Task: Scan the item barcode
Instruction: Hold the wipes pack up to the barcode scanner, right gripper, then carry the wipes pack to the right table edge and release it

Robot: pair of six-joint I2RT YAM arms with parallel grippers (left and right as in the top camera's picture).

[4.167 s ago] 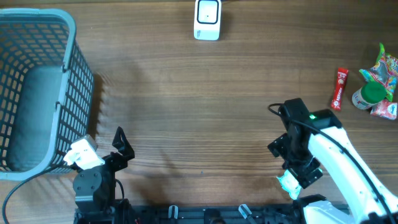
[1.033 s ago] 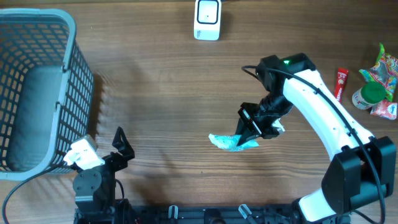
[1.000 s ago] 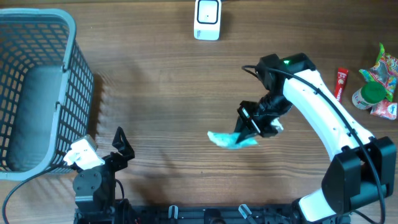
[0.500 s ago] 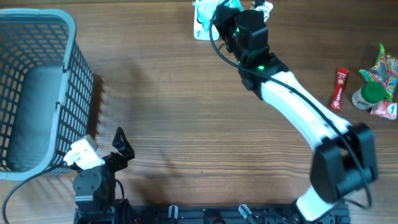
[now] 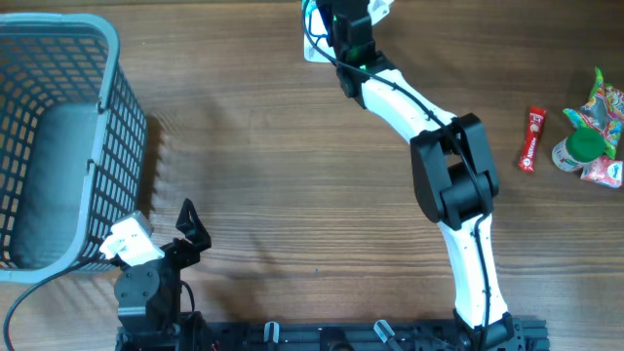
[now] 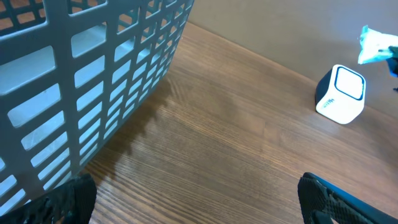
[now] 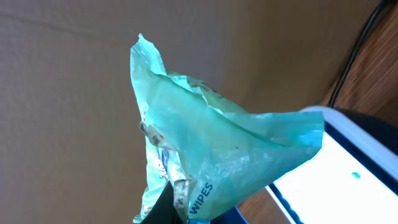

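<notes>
My right gripper will swing to the bare spot beyond the red sachet, lower and release the pack, as that spot lies below and right in the overhead view.
My right gripper [image 5: 338, 14] is shut on a teal wipes pack [image 7: 211, 143] and holds it up at the table's far edge, right over the white scanner [image 5: 314, 49]. In the right wrist view the pack hangs crumpled from the jaws, with the scanner's white face [image 7: 339, 171] just behind it. From the left wrist view the scanner [image 6: 341, 93] stands far off, with a corner of the pack [image 6: 373, 48] above it. My left gripper [image 5: 192, 226] rests at the front left, open, with nothing between its fingers [image 6: 78, 199].
A grey-blue mesh basket [image 5: 58, 136] stands at the left, close to the left gripper. At the far right lie a red sachet [image 5: 532, 138], a green-capped bottle [image 5: 583, 148] and colourful packets [image 5: 606, 105]. A black cable [image 7: 357, 50] runs from the scanner.
The right arm has stretched from mid-table to the far edge, carrying the wipes pack up over the scanner. The left arm has not moved.
</notes>
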